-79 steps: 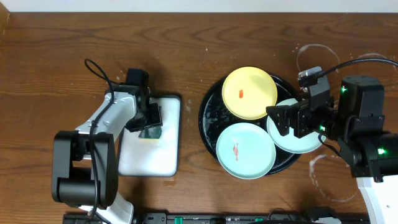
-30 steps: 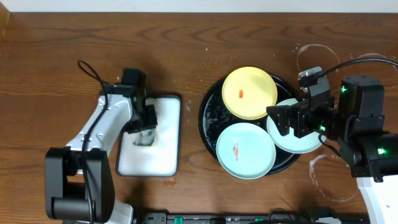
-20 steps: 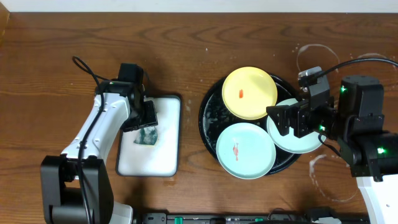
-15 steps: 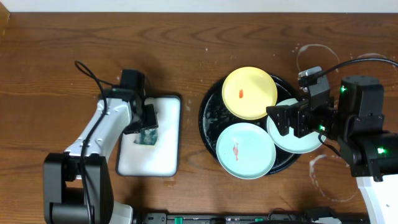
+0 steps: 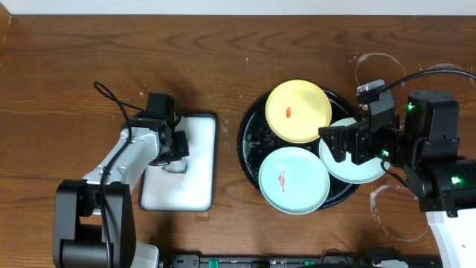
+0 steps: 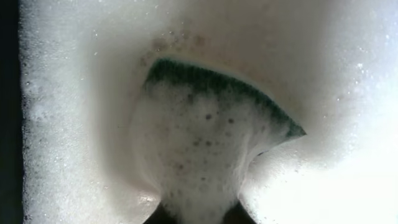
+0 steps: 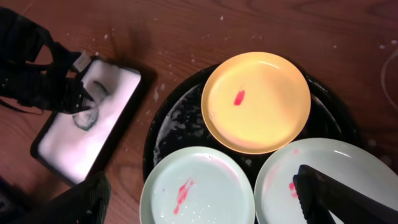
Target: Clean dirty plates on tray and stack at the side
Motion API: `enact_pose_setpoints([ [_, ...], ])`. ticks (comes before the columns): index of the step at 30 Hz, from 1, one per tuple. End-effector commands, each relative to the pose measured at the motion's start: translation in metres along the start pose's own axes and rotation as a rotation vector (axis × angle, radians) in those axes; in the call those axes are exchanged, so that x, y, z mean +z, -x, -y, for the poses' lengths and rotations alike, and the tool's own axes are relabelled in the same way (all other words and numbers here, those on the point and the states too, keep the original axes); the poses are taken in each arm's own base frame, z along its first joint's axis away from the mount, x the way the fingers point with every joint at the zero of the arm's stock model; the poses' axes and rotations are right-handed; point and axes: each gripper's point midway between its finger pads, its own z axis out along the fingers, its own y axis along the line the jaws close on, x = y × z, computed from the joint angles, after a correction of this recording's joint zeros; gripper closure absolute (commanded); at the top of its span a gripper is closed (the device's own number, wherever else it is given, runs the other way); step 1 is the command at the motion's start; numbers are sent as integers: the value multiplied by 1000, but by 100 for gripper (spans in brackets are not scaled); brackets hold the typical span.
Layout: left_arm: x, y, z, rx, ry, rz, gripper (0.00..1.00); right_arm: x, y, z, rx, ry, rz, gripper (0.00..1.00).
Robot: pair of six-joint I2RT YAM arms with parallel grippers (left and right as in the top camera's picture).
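The yellow plate's rim (image 5: 329, 117) (image 7: 308, 107) beside the bare black tray gets my right gripper next, moving outward and down, since that gap leaves room for a finger.
A round black tray (image 5: 249, 141) flecked with suds holds three plates. At its back lies the yellow plate (image 5: 299, 112) (image 7: 256, 101), and a mint-green plate (image 5: 294, 179) (image 7: 198, 190) sits at the front. The second mint-green plate (image 5: 357, 173) (image 7: 329, 165) rests on the right rim. Each has a red smear. My right gripper (image 5: 338, 143) (image 7: 205, 205) hangs open above the two green plates, holding nothing. Over the white rectangular tray (image 5: 197, 186), my left gripper (image 5: 176, 152) (image 6: 199, 218) is shut on the foamy green sponge (image 5: 175, 166) (image 6: 205, 124).
Foam covers the white tray's floor (image 6: 74, 124) around the sponge. Dried water rings (image 5: 379, 67) mark the wooden table at the right, by the right arm's base (image 5: 439, 171). Bare wood lies between the two trays.
The left gripper shifted a little over the white tray and closed on the sponge. The right arm and the three plates have not moved.
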Motion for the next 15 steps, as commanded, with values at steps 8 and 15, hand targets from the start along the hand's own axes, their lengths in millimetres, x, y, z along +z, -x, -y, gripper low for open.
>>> enact_pose_setpoints([
  [8, -60, 22, 6, 29, -11, 76, 93, -2, 6, -3, -3, 2, 12, 8],
  [15, -66, 19, 18, 10, -81, 62, 93, 13, -7, 33, 115, -165, -49, 19],
])
